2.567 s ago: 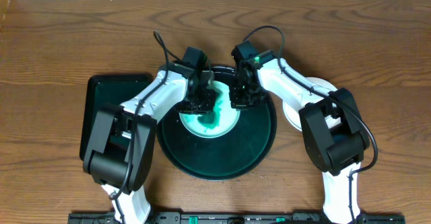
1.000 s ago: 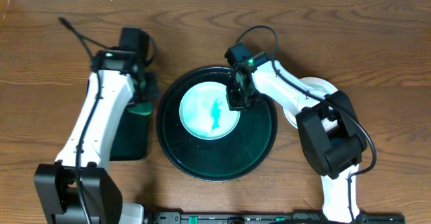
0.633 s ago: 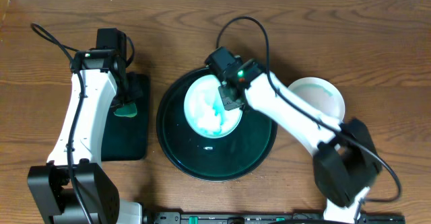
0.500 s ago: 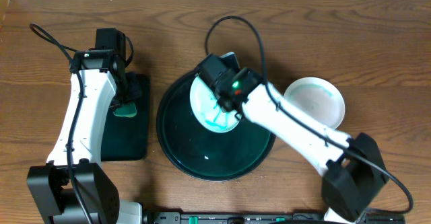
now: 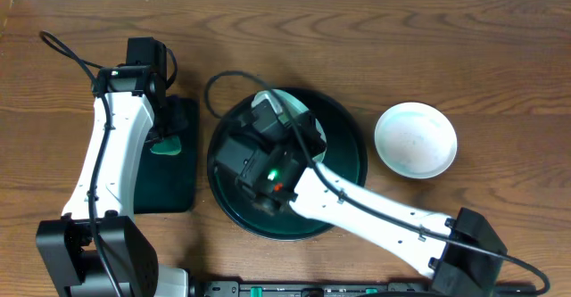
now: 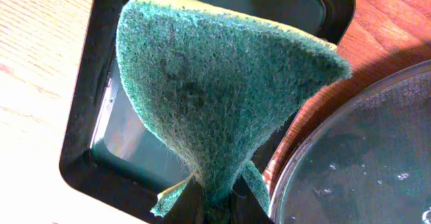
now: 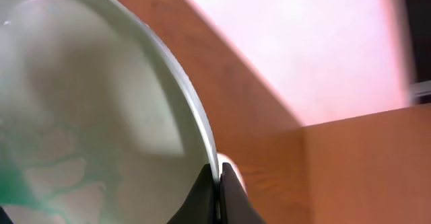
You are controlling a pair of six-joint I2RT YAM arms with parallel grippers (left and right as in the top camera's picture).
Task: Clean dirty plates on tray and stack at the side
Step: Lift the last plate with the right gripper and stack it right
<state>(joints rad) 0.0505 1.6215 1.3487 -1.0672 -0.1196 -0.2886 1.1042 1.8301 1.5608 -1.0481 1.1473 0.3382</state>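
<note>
My right gripper will swing and go down next, making its plate level to release it on top of the other pale plate (image 5: 416, 140). That plate is below the gripper, to its right in the overhead view.
My right gripper (image 7: 218, 177) is shut on the rim of a dirty plate (image 7: 101, 116), a pale plate with green smears low on its face. The plate is lifted and tilted on edge. In the overhead view the raised right arm (image 5: 268, 168) covers the middle of the round dark tray (image 5: 343, 194), and only a white sliver of the held plate (image 5: 266, 99) shows. A clean pale plate (image 5: 415, 139) lies on the table right of the tray. My left gripper (image 6: 215, 210) is shut on a green sponge (image 6: 215, 96) over the black rectangular tray (image 6: 81, 157).
The black rectangular tray (image 5: 174, 185) lies left of the round tray, almost touching it. The round tray's wet rim (image 6: 350, 157) shows in the left wrist view. The left arm (image 5: 111, 154) stands along the table's left side.
The right arm has lifted the smeared plate off the round tray and brought it almost straight up toward the camera. The left arm with the sponge has moved from over the round tray to over the rectangular tray.
</note>
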